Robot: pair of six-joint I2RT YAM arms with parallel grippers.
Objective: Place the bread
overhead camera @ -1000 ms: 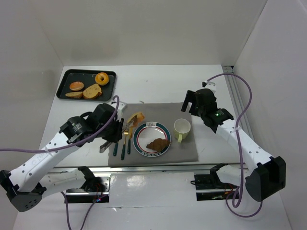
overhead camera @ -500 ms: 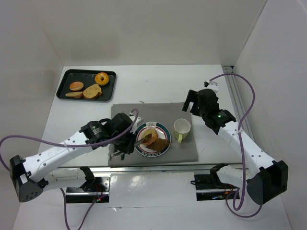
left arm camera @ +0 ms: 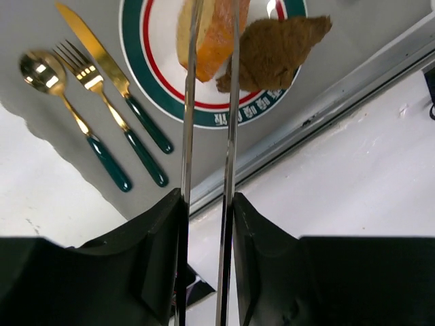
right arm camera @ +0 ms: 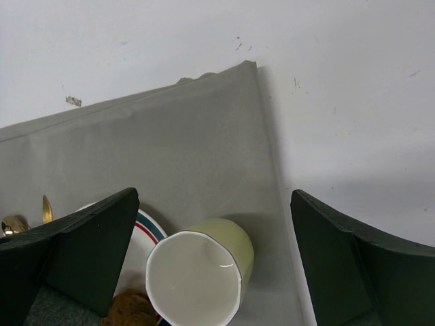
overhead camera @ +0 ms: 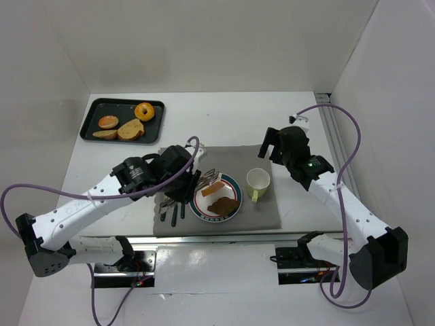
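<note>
Next, the left gripper carries the tongs (overhead camera: pixel 206 178) outward from the plate (overhead camera: pixel 235 189), then brings the tongs down onto the table beside the black tray.
A slice of bread (overhead camera: pixel 216 188) lies on the left part of the striped plate (overhead camera: pixel 235 189), beside a brown pastry (overhead camera: pixel 223 205). My left gripper (overhead camera: pixel 185 183) is shut on metal tongs (overhead camera: pixel 206 178), whose two blades reach over the plate's left rim. In the left wrist view the tongs (left arm camera: pixel 231 136) run out from my left gripper (left arm camera: pixel 207 204) across the bread (left arm camera: pixel 212 30) on the plate (left arm camera: pixel 136 47). I cannot tell if the blades still pinch it. My right gripper (overhead camera: pixel 269 145) is open and empty, and hangs above the cup (right arm camera: pixel 197 272) in the right wrist view (right arm camera: pixel 215 197).
A grey placemat (overhead camera: pixel 265 212) carries the plate, a pale green cup (overhead camera: pixel 257 181) and a knife, fork and spoon (overhead camera: pixel 174 212) under my left arm. A black tray (overhead camera: pixel 88 128) at the back left holds several breads and a doughnut (overhead camera: pixel 144 111). White walls close in the table.
The left arm carried the bread in the tongs from left of the plate onto it. Now the gripper still holds the tongs over the plate, and the bread rests on the plate. The right arm is still.
</note>
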